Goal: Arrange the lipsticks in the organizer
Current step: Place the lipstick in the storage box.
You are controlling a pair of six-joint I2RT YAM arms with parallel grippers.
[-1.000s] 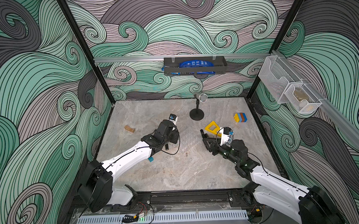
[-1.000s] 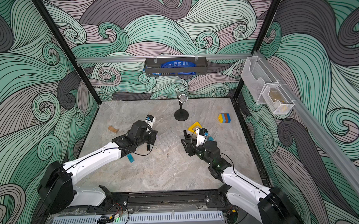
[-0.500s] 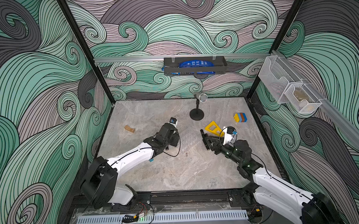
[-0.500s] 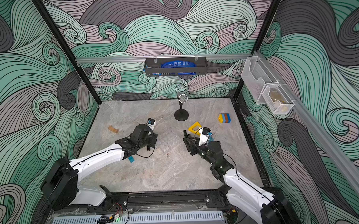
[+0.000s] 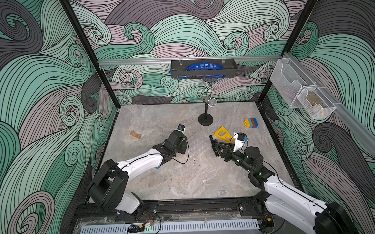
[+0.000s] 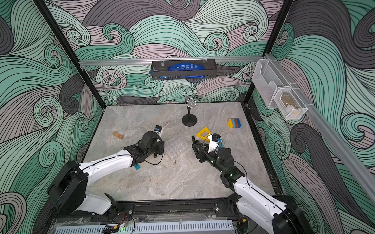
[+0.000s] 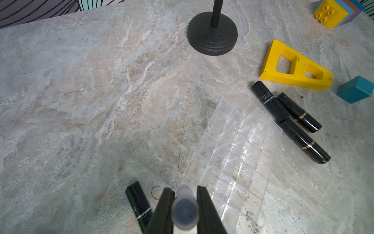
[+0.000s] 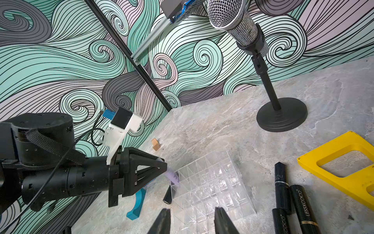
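Note:
The lipstick's lower end is already in the organizer's corner cell (image 7: 182,188) below my left gripper, which should lower it next and release.
My left gripper (image 7: 185,192) is shut on the pale lilac lipstick (image 7: 185,210). The tube slants down, and its lower end (image 8: 174,177) sits at a corner cell of the clear organizer (image 7: 232,145). One black lipstick (image 7: 138,202) lies on the table against that same corner. Three more black lipsticks (image 7: 267,101) (image 7: 297,113) (image 7: 305,143) lie by the organizer's opposite short end. My right gripper (image 8: 192,218) is open. The organizer's (image 8: 208,188) near end shows between its fingers, and I see no contact. In both top views the organizer (image 6: 177,146) lies between the two arms.
A microphone on a black round stand (image 5: 205,121) stands behind the organizer. A yellow triangular frame (image 7: 293,71) and a teal block (image 7: 356,89) lie just beyond the black lipsticks. Stacked toy bricks (image 5: 251,122) sit back right, a wooden piece (image 5: 135,134) back left, a teal curved piece (image 6: 137,166) under the left arm.
My left gripper has come down a little toward the organizer's corner, still holding the lilac lipstick. The right arm has hardly moved.

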